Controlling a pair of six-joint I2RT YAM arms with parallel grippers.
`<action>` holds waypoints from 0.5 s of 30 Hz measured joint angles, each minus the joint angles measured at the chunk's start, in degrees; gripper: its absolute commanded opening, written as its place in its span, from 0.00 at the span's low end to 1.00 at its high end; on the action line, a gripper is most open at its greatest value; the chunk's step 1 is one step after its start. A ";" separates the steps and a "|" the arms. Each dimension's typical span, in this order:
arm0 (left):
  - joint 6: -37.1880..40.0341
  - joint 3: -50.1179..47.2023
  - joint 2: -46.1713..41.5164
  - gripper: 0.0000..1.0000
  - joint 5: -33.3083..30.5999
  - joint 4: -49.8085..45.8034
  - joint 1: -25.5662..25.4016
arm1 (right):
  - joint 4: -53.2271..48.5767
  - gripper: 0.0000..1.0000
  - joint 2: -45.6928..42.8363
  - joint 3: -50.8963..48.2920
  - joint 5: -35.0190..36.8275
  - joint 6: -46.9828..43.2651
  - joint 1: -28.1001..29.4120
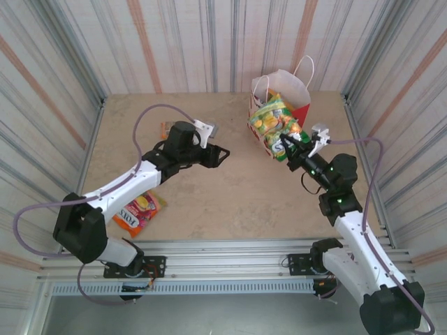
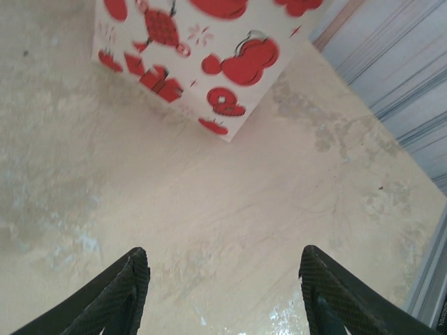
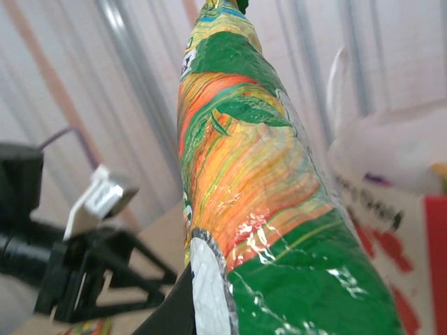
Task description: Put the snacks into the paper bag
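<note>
The paper bag's opening (image 1: pixel 285 88) (image 3: pixel 401 157) is outward of my right gripper. My right gripper will next lift the packet clear of the paper bag's rim, move outward, go down and let the packet go.
The paper bag (image 1: pixel 285 82), white with red patterns and rope handles, stands at the back right; its lower corner (image 2: pixel 209 84) shows in the left wrist view. My right gripper (image 1: pixel 290 151) is shut on a green-yellow snack packet (image 1: pixel 274 120), holding it up against the near side of the bag. In the right wrist view the packet (image 3: pixel 258 202) rises from one black finger (image 3: pixel 209 293), with the bag (image 3: pixel 391 188) just behind. My left gripper (image 1: pixel 218 155) stands open over bare table left of the bag, nothing between its fingers (image 2: pixel 122 293).
An orange and red snack packet (image 1: pixel 140 209) lies on the table under the left arm. A small orange packet (image 1: pixel 165 129) lies behind the left wrist. Corrugated walls (image 1: pixel 63 84) close in the table on three sides, and a metal rail (image 1: pixel 230 248) runs along the near edge.
</note>
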 measured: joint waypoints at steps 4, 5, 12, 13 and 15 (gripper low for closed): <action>-2.36 -0.42 1.53 0.61 -0.46 -0.61 0.00 | -1.05 0.05 4.68 8.26 5.14 -2.12 -1.31; -2.80 -0.42 1.88 0.61 -0.44 -0.61 0.00 | -1.33 0.05 6.36 10.56 6.23 -2.80 -1.70; -4.22 0.22 4.81 0.61 -0.22 -0.81 0.00 | -3.91 0.03 19.98 25.38 11.82 -6.84 -4.66; -4.20 0.48 5.11 0.61 -0.15 -0.90 0.00 | -4.76 0.03 22.34 27.69 12.33 -7.58 -5.20; -4.17 1.09 5.38 0.61 -0.13 -1.16 0.02 | -6.27 0.03 26.51 31.74 13.03 -8.72 -5.97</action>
